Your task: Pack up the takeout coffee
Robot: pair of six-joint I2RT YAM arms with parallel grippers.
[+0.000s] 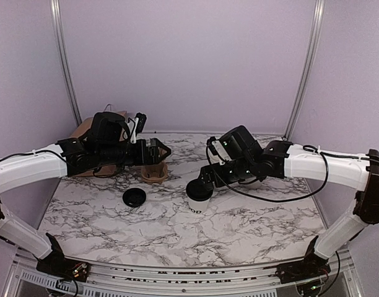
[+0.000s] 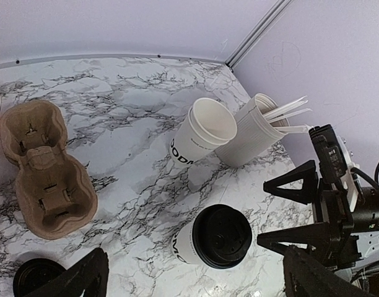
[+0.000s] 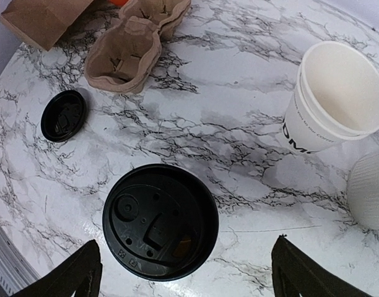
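Note:
The right gripper needs to move down and to the left in the top view to the cup's black lid [image 1: 197, 190] [image 3: 160, 222], with its fingers on both sides of the lid's rim.
The takeout coffee cup [image 1: 199, 199], small and white with black lettering, stands near the table's middle with a black lid [image 3: 160, 221] on it. It also shows in the left wrist view [image 2: 215, 237]. My right gripper [image 1: 208, 175] is open just above and behind the cup; its fingertips [image 3: 72, 275] stand wide apart on either side of the lid and touch nothing. My left gripper [image 1: 160, 151] is open and empty, held above the cardboard cup carrier [image 1: 155, 172]. A second loose black lid [image 1: 134, 197] lies on the table left of the cup.
A brown paper bag [image 1: 89, 128] stands at the back left, behind the left arm. A stack of open white cups [image 2: 202, 130] and a ribbed white tub with utensils [image 2: 251, 133] stand at the back right, hidden under the right arm in the top view.

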